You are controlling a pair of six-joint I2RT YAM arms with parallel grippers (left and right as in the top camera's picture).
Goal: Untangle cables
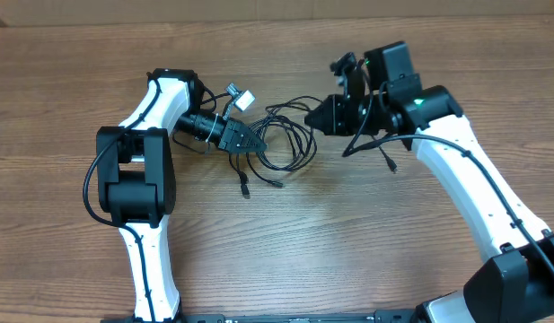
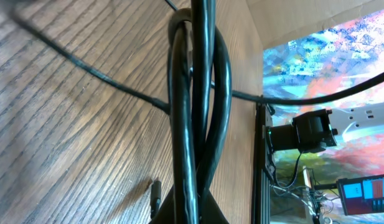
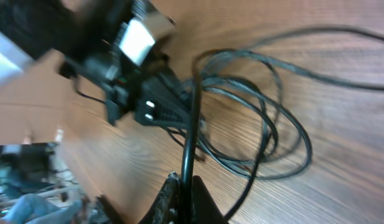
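The right gripper moves up and away from the cable loops next, then lowers and opens, since the piece of cable still runs into the tangle the left gripper holds.
The cables [image 1: 290, 142] lie as a loose tangle of thin black loops in the middle of the table, with plug ends [image 1: 244, 188] trailing toward the front. My left gripper [image 1: 256, 141] is at the tangle's left edge, shut on a bundle of cable strands [image 2: 195, 112] that run up between its fingers [image 2: 193, 208]. My right gripper [image 1: 314, 117] is at the tangle's right edge, shut on a single cable strand [image 3: 188, 137] that passes between its fingers [image 3: 185, 196]. In the right wrist view the loops [image 3: 266, 118] spread out ahead, with the left gripper [image 3: 160, 109] beyond them.
A small wrist camera, pale in the light, sits behind the left gripper. Another plug end [image 1: 391, 164] hangs by the right arm. Bare wooden table [image 1: 348, 233] lies in front; a cardboard wall [image 1: 259, 11] runs along the back.
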